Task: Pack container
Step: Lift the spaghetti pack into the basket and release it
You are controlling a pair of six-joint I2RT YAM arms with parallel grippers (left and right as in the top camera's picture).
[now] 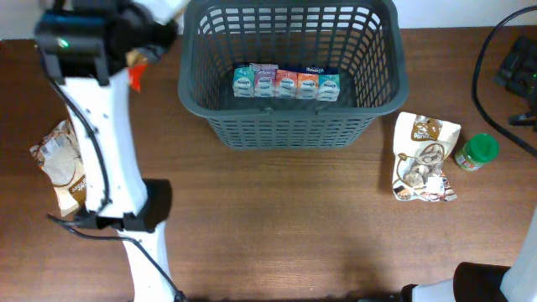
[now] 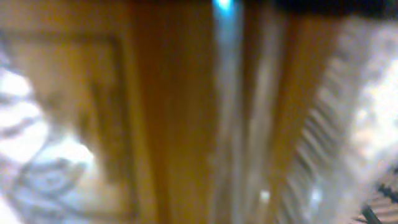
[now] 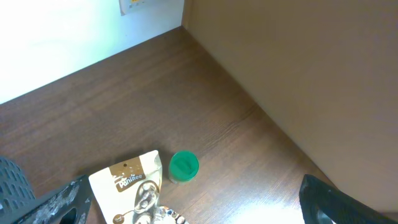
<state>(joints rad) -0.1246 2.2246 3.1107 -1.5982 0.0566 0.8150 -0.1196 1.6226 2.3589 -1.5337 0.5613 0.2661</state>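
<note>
My left gripper goes to the right in the overhead view, then down, and next releases the packet along the cartons' near side, where the basket is empty.
The dark grey slotted basket stands at the back middle of the table. A row of small colourful cartons lies inside it. My left gripper is raised just left of the basket, with an orange packet showing at its jaws. In the left wrist view the orange-yellow packet fills the frame, blurred, and the fingers are hidden. My right gripper is open and empty, above the table near a green-lidded jar and a white and brown snack pouch.
The snack pouch and the green-lidded jar lie right of the basket. Another white and brown printed snack pouch lies at the left edge beside the left arm. The black cable and gripper of my right arm are at the back right.
</note>
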